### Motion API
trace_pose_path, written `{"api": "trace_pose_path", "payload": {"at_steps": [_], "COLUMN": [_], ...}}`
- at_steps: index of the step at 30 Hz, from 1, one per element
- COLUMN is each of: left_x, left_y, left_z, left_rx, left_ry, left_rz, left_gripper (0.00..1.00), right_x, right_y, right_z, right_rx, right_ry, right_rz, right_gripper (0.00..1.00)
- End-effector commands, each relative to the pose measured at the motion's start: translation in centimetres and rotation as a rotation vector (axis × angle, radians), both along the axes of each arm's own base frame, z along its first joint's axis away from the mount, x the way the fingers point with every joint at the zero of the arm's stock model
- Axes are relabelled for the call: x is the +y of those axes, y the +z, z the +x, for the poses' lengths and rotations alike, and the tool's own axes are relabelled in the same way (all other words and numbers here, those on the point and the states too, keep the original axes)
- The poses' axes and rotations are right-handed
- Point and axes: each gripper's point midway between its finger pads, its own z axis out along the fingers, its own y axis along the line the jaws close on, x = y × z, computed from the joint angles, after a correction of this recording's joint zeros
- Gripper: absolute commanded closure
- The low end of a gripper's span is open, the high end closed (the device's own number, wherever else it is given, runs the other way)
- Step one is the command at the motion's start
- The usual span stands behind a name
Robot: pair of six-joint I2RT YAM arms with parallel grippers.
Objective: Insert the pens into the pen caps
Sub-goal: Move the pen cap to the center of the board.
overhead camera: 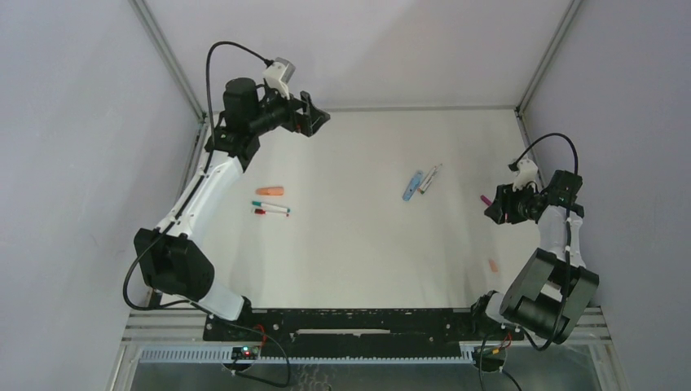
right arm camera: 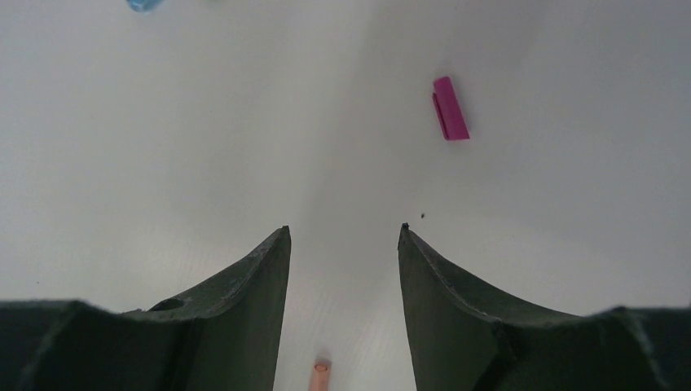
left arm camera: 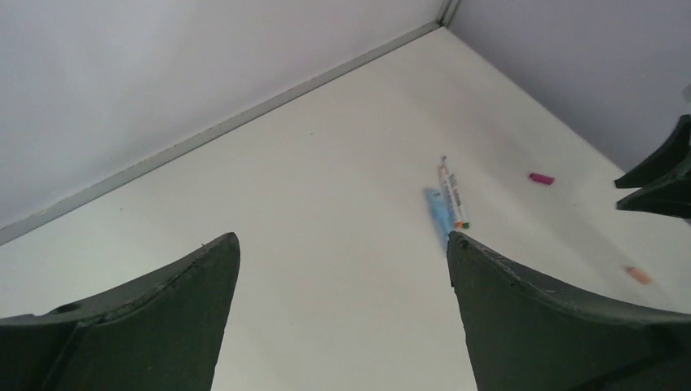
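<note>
The salmon cap (overhead camera: 493, 265) (right arm camera: 321, 376) lies below the robot's right gripper and nearer the robot's base, clear of other things, so next the right gripper will go back and down with its open fingers on either side of it.
Two pens lie side by side left of centre, one teal-tipped (overhead camera: 271, 206), one red-tipped (overhead camera: 271, 213). An orange highlighter (overhead camera: 270, 191) lies just behind them. Two more pens (overhead camera: 429, 178) lie beside a light blue highlighter (overhead camera: 412, 186) right of centre; the left wrist view shows these pens (left arm camera: 453, 191) and the blue highlighter (left arm camera: 438, 212). A magenta cap (overhead camera: 486, 199) (right arm camera: 450, 108) lies just ahead of my right gripper (overhead camera: 492, 213) (right arm camera: 344, 232), which is open and empty. A small salmon cap (overhead camera: 493, 265) (right arm camera: 321, 376) lies on the table below it. My left gripper (overhead camera: 316, 122) (left arm camera: 342, 240) is open, empty, raised near the back wall.
Grey walls close the table at the back, left and right, with metal rails at the corners (overhead camera: 167, 57). The arm bases sit on the black rail (overhead camera: 350, 322) at the near edge. The right gripper's fingers (left arm camera: 662, 175) show at the left wrist view's right edge.
</note>
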Motion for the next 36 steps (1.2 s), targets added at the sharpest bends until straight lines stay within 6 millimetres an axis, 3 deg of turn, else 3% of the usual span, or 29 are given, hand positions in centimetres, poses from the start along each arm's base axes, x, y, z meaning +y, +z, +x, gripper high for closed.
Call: {"api": "trace_pose_path", "payload": {"at_steps": [1,11,21,28,36], "left_x": [1.7,4.6,5.4,6.4,7.0], "left_y": [-0.8,-3.6,-6.8,-7.0,-7.5], "left_z": [0.0,1.0,2.2,2.3,2.6], "left_rx": [-0.023,-0.019,-0.038,-0.05,-0.05], "left_ry": [0.066,0.188,0.192,0.236,0.269], "left_rz": [0.108,0.297,0.451,0.486,0.518], "left_gripper": [0.0,0.0,0.0,0.0,0.0], "right_x": [-1.8,-3.0,-0.9,-1.5,-1.9], "right_y": [0.1,0.2,-1.5,-4.8,-7.3], "right_z": [0.8,-0.7,-8.1,-10.9,-11.3], "right_rx": [0.003,0.023,0.235,0.384,0.445], "right_ry": [-0.024,-0.057,0.162,0.144,0.075], "right_rz": [-0.072,-0.092,-0.223,-0.371,-0.443], "right_gripper": [0.42,0.41,0.41,0.38,0.35]}}
